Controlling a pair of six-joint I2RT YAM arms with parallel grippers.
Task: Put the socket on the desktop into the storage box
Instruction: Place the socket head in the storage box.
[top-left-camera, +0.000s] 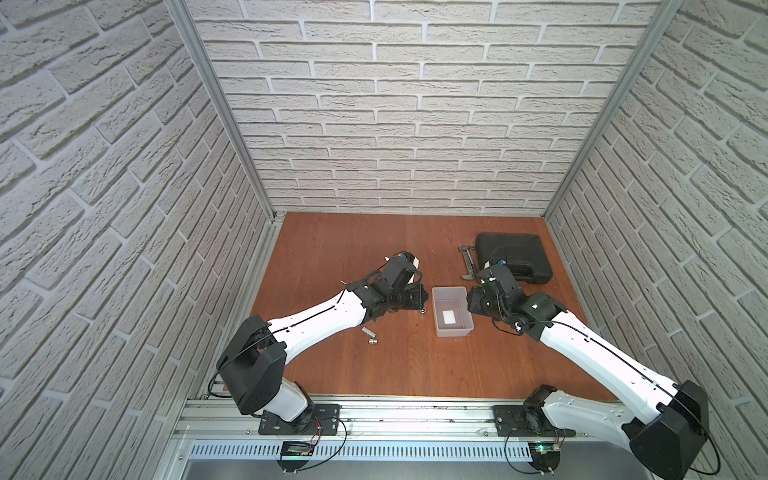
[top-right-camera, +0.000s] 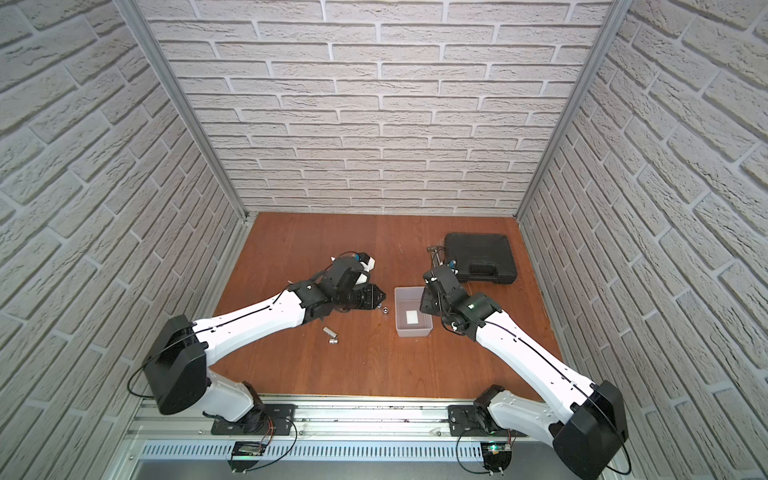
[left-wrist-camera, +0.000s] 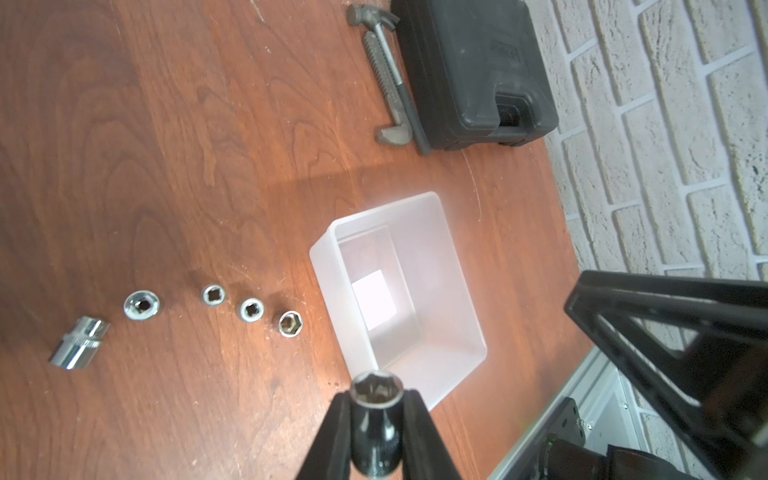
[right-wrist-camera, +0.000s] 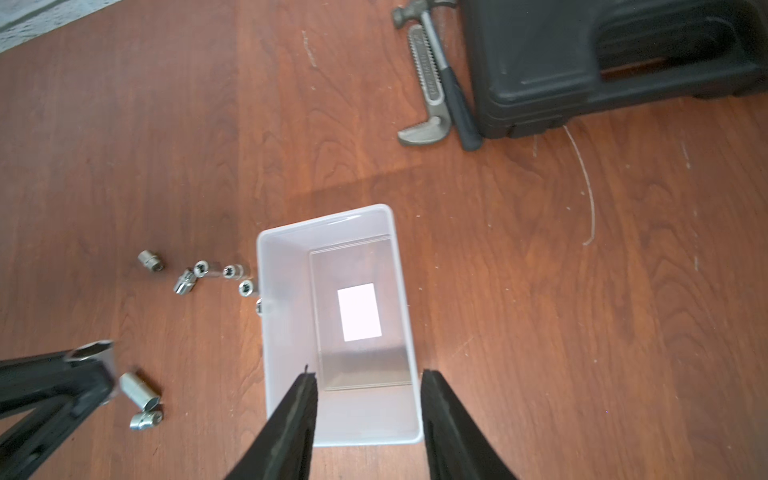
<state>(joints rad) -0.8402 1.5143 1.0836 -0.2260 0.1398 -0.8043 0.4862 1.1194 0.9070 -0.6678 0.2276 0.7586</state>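
Observation:
My left gripper holds the socket, which still hangs outside. It next needs to move across the box's side and down over the box's bottom (top-left-camera: 459, 321) (left-wrist-camera: 400, 316) beside the white patch to release the socket.
My left gripper (left-wrist-camera: 376, 395) is shut on a chrome socket (left-wrist-camera: 376, 415), held just left of the storage box (left-wrist-camera: 432, 257), near its near corner. In the right wrist view that held socket (right-wrist-camera: 89, 352) shows at the left gripper's tip. Several more sockets (left-wrist-camera: 252, 309) lie on the desktop (top-left-camera: 332, 249) left of the box; two of them (top-left-camera: 370, 336) lie nearer the front, beside the left arm. The translucent storage box (top-left-camera: 455, 332) holds only a white patch. My right gripper (right-wrist-camera: 368, 374) is open above the box's near end, with nothing between its fingers.
A black tool case (top-left-camera: 513, 257) lies at the back right, with a hammer and a pipe wrench (top-left-camera: 469, 264) beside its left edge. Brick walls close in three sides of the desktop. An aluminium rail (top-left-camera: 395, 415) runs along the front edge.

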